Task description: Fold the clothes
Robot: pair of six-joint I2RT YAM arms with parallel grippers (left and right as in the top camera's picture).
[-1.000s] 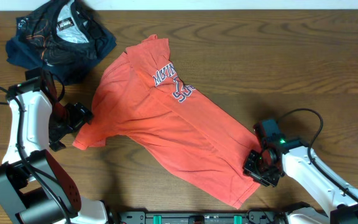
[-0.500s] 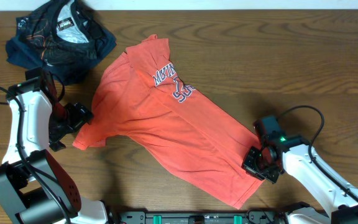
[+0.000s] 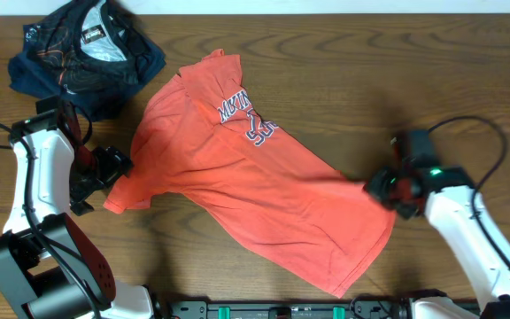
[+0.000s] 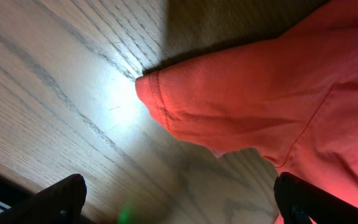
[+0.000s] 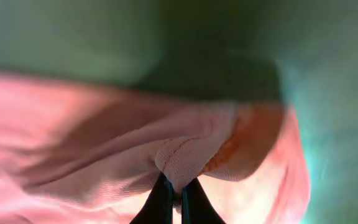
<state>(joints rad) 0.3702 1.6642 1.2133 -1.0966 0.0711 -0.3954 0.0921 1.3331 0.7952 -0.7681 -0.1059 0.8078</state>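
Note:
The shirt lies slanted across the table. Next, my right gripper will drag its pinched hem outward and to the right in the overhead view, then open.
The clothes, a coral-red T-shirt (image 3: pixel 255 195) with white lettering, lie spread diagonally on the wooden table. My right gripper (image 3: pixel 381 186) is shut on the shirt's lower right hem and holds it lifted; in the right wrist view the fingers (image 5: pixel 161 202) pinch a fold of red cloth (image 5: pixel 185 158). My left gripper (image 3: pixel 118 168) stands wide open beside the shirt's left sleeve. In the left wrist view the sleeve (image 4: pixel 229 99) lies ahead of the open fingers (image 4: pixel 58 199), with bare wood between them.
A dark navy garment (image 3: pixel 82 58) with a grey panel is bunched at the table's back left corner. Black cables run from both arms. The table's front edge carries a black rail (image 3: pixel 282 310).
The right gripper has closed on the hem and moved up and to the right, pulling the shirt's lower right corner with it. The left arm has not moved.

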